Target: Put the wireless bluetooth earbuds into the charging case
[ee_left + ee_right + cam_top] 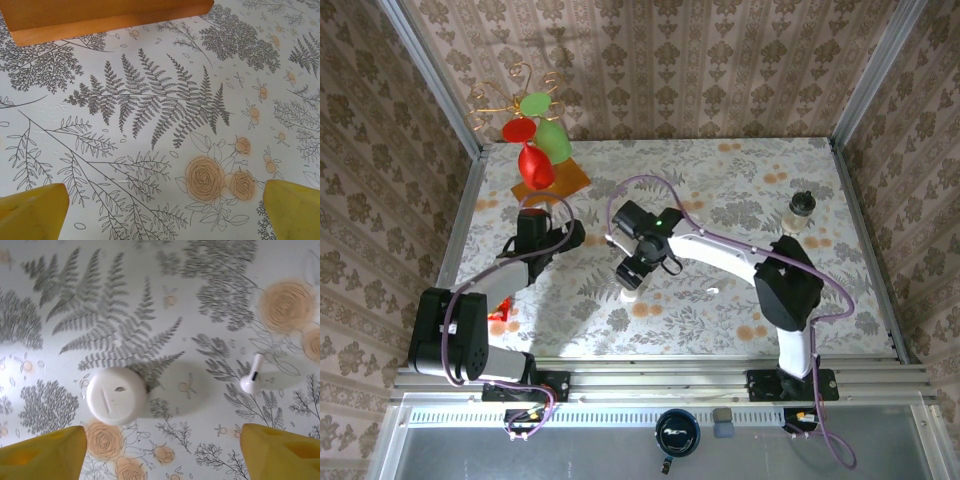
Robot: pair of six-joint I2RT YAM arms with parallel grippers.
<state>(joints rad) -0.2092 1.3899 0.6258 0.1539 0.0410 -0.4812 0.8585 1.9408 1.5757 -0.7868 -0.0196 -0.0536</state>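
My right gripper shifts sideways to center the charging case (630, 294) (116, 395) next, then lowers and closes around its rounded sides. This is because the case lies below, nearer one open finger.
A round white charging case (116, 395) lies on the flowered tablecloth, its upper face showing a slit and a small dark mark. One white earbud (251, 375) lies on the cloth well to the right of it, stem pointing up the frame. My right gripper (160, 452) hovers above both, open, its yellow fingertips (45, 455) far apart and nothing between them. From above, the right gripper (633, 270) hangs just over the case (630, 294). My left gripper (165, 212) is open over bare cloth, holding nothing, close to an orange block (105, 17).
Red and green wine glasses hang upside down on a gold rack on the orange block (560, 180) at the back left. A small bottle (801, 211) stands at the back right. Small white bits (757, 331) lie near the right arm's base, red pieces (500, 322) beside the left arm.
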